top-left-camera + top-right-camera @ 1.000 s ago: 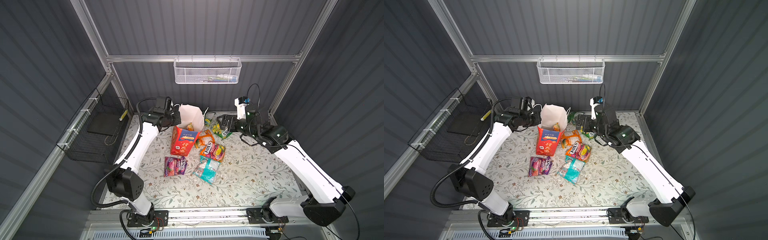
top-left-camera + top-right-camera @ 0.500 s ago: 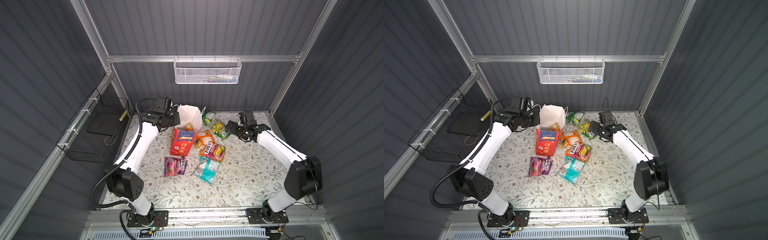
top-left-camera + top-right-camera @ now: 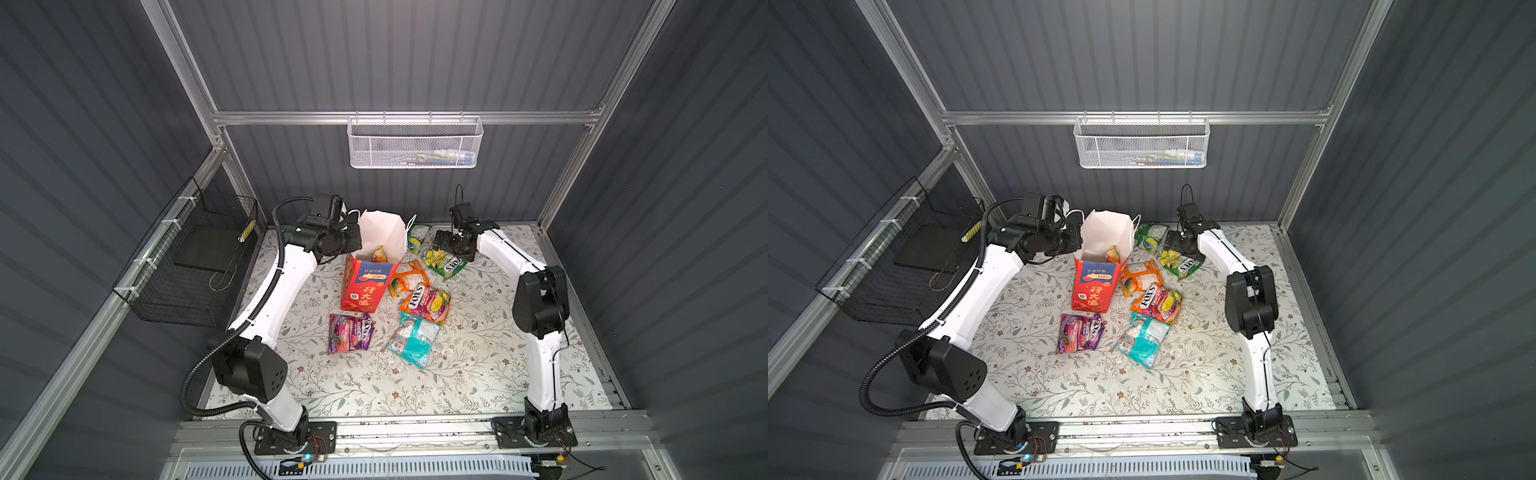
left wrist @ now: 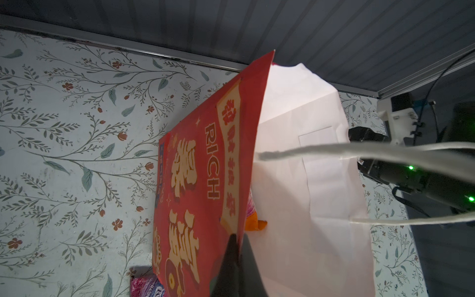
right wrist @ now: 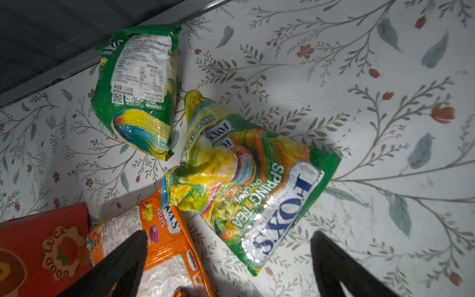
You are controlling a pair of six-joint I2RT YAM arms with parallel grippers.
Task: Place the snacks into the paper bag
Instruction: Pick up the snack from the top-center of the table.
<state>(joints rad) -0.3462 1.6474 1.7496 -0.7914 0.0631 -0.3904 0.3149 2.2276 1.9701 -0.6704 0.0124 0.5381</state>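
Observation:
The right gripper comes down onto the FOX'S label by the packet's near corner (image 3: 449,269) (image 5: 271,232) next and closes there. The green-and-yellow packet lies just below its open fingers.
The red paper bag (image 3: 365,286) stands open at the back of the mat, white inside, with one packet (image 3: 379,254) in it. My left gripper (image 4: 237,239) is shut on the bag's rim, one finger on each side of the red wall (image 4: 205,167). My right gripper (image 5: 230,235) hangs open just above a green-and-yellow FOX'S packet (image 5: 257,185), right of the bag. Other snacks lie nearby: a green one (image 3: 417,237), an orange one (image 3: 409,277), a red-orange one (image 3: 426,301), a teal one (image 3: 411,338) and a purple one (image 3: 349,338).
A white mesh basket (image 3: 413,143) hangs on the back wall. A black wire basket (image 3: 195,266) is fixed to the left wall. The back wall's rail runs close behind the bag and the green packet (image 5: 138,84).
My right arm has stretched forward, its elbow lower, and brought the open gripper down close over the green-and-yellow packet. The left gripper has stayed shut on the bag's rim.

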